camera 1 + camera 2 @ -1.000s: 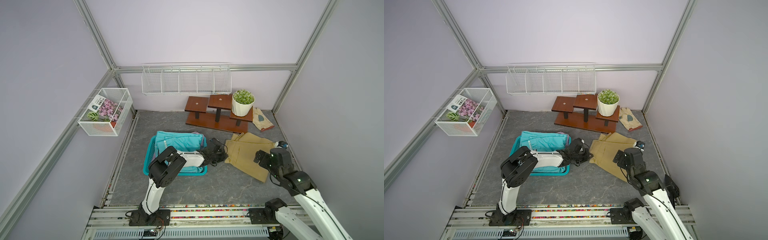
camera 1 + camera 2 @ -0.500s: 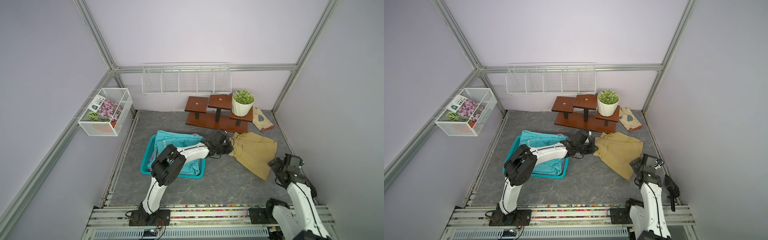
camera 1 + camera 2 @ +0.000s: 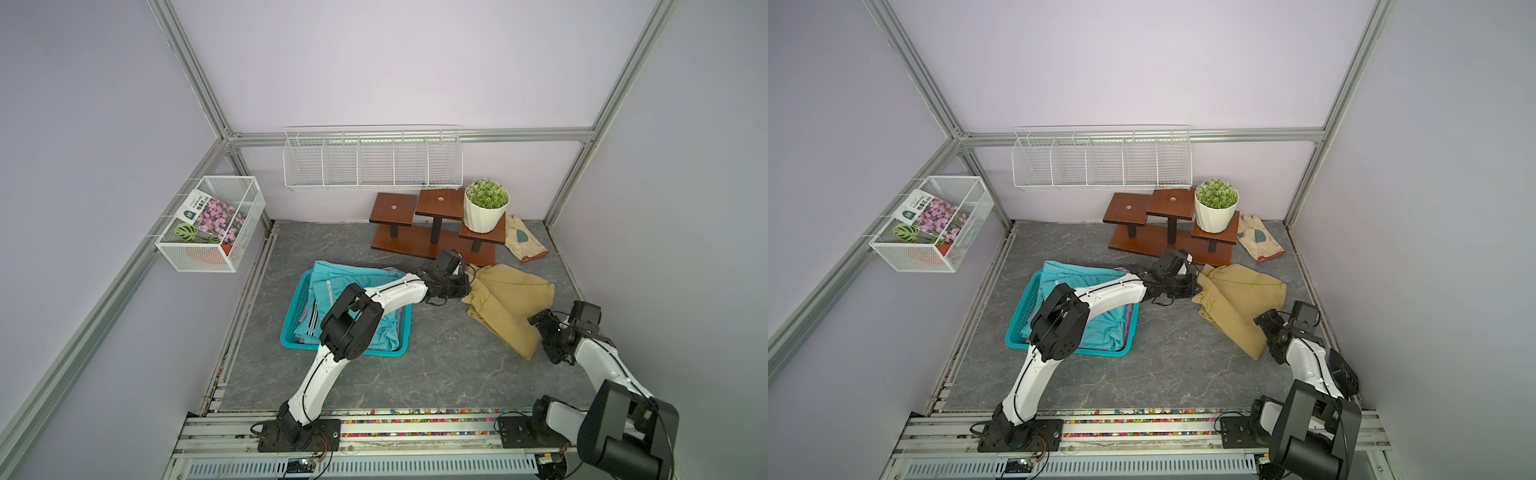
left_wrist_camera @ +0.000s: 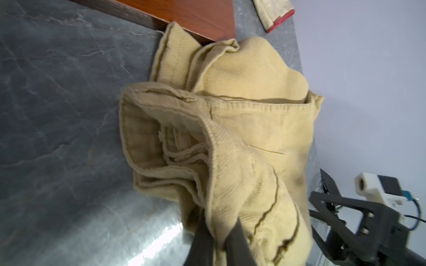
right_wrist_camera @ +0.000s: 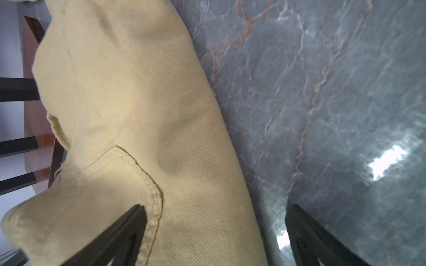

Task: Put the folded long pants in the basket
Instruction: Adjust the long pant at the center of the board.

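Note:
My left gripper lifts the pants' fold higher next and lets go of it above the pants, because the khaki pants [image 3: 513,297] lie rumpled, their held edge bunched.
The khaki folded long pants [image 3: 513,297] [image 3: 1241,297] lie rumpled on the grey floor to the right of the basket, in front of the wooden stand. My left gripper [image 3: 466,283] [image 4: 219,222] reaches across from the basket and is shut on a fold at their left edge. My right gripper [image 3: 540,337] [image 5: 216,207] is open low at their near right corner, one finger [image 5: 129,225] over the cloth and one over bare floor. The teal basket [image 3: 344,353] [image 3: 1017,320] holds teal pants with striped trim [image 3: 345,276], with a lilac edge [image 3: 1128,320] showing beneath.
A stepped wooden stand [image 3: 432,245] with a white plant pot [image 3: 484,214] stands just behind the khaki pants. A cream glove [image 3: 521,241] lies at the back right. White wire racks hang on the back wall [image 3: 374,166] and left wall [image 3: 212,226].
My left gripper has moved right and toward the back with the khaki pants' edge, bunching them toward the stand. My right arm has come down from above them to their near right corner.

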### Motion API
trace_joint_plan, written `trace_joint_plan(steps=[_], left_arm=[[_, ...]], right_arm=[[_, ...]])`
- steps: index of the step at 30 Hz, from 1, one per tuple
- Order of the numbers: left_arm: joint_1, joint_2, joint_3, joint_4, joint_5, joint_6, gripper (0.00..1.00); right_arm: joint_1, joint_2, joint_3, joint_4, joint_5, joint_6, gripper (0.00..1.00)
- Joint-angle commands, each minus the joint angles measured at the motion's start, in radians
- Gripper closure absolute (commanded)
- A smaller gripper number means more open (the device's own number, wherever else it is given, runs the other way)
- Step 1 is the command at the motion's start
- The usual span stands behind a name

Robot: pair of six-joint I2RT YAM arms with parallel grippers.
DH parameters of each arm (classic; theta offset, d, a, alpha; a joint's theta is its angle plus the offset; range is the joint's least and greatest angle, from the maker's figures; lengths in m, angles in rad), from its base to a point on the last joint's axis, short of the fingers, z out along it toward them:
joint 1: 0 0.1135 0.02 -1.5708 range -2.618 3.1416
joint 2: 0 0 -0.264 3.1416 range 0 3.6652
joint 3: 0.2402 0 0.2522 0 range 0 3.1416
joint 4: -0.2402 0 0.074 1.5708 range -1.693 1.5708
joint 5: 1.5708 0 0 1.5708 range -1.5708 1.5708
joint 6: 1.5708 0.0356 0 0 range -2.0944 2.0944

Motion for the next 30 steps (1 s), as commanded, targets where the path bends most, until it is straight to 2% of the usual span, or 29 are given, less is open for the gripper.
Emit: trace_joint_plan(steps=[1, 2, 4, 6, 8, 9, 13, 16, 18, 19, 20, 23, 24, 25, 26, 29, 30], left_arm=[[0.005, -0.018, -0.008, 0.043, 0.041, 0.043, 1.00], [0.005, -0.036, -0.033, 0.074, 0.055, 0.046, 1.00], [0.003, -0.065, -0.059, 0.103, 0.062, 0.058, 1.00], [0.002, -0.092, -0.056, 0.099, 0.071, 0.089, 1.00], [-0.004, -0.121, -0.052, 0.099, 0.081, 0.129, 1.00], [-0.009, -0.139, -0.056, 0.105, 0.083, 0.155, 1.00], [-0.021, -0.177, -0.101, 0.152, 0.079, 0.210, 0.99], [-0.022, -0.159, -0.136, 0.184, 0.071, 0.222, 0.86], [-0.021, -0.132, -0.146, 0.196, 0.061, 0.213, 0.68], [-0.018, -0.121, -0.152, 0.203, 0.059, 0.206, 0.63], [-0.014, -0.108, -0.158, 0.217, 0.061, 0.197, 0.61], [0.011, -0.080, -0.180, 0.258, 0.089, 0.146, 0.60], [0.024, -0.073, -0.193, 0.283, 0.108, 0.123, 0.56], [0.037, -0.071, -0.205, 0.301, 0.123, 0.106, 0.45], [0.050, -0.073, -0.222, 0.320, 0.131, 0.088, 0.40], [0.074, -0.111, -0.279, 0.358, 0.126, 0.067, 0.37], [0.079, -0.129, -0.295, 0.350, 0.102, 0.068, 0.25]], right_arm=[[-0.004, -0.005, 0.019, 0.019, 0.011, -0.022, 0.05], [-0.004, -0.001, 0.019, 0.029, 0.005, -0.020, 0.09], [-0.004, 0.022, 0.024, 0.049, -0.009, -0.017, 0.28], [-0.004, 0.048, 0.031, 0.064, -0.019, -0.020, 0.54], [-0.003, 0.065, 0.027, 0.076, -0.029, -0.023, 0.91], [-0.004, 0.070, 0.026, 0.078, -0.030, -0.026, 1.00], [-0.003, 0.037, 0.026, 0.037, -0.020, -0.041, 1.00], [-0.004, -0.032, 0.033, -0.034, 0.023, -0.050, 1.00], [-0.007, -0.073, 0.042, -0.080, 0.046, -0.065, 1.00], [-0.012, -0.082, 0.041, -0.093, 0.048, -0.074, 1.00], [-0.028, -0.085, 0.034, -0.100, 0.032, -0.079, 1.00], [-0.105, -0.034, -0.008, -0.044, -0.132, -0.100, 1.00], [-0.127, -0.008, -0.008, -0.050, -0.162, -0.117, 1.00], [-0.140, 0.006, -0.010, -0.054, -0.174, -0.127, 1.00], [-0.156, 0.005, -0.020, -0.050, -0.184, -0.130, 1.00], [-0.187, -0.047, -0.028, -0.083, -0.170, -0.143, 1.00], [-0.197, -0.067, -0.022, -0.110, -0.159, -0.151, 1.00]])
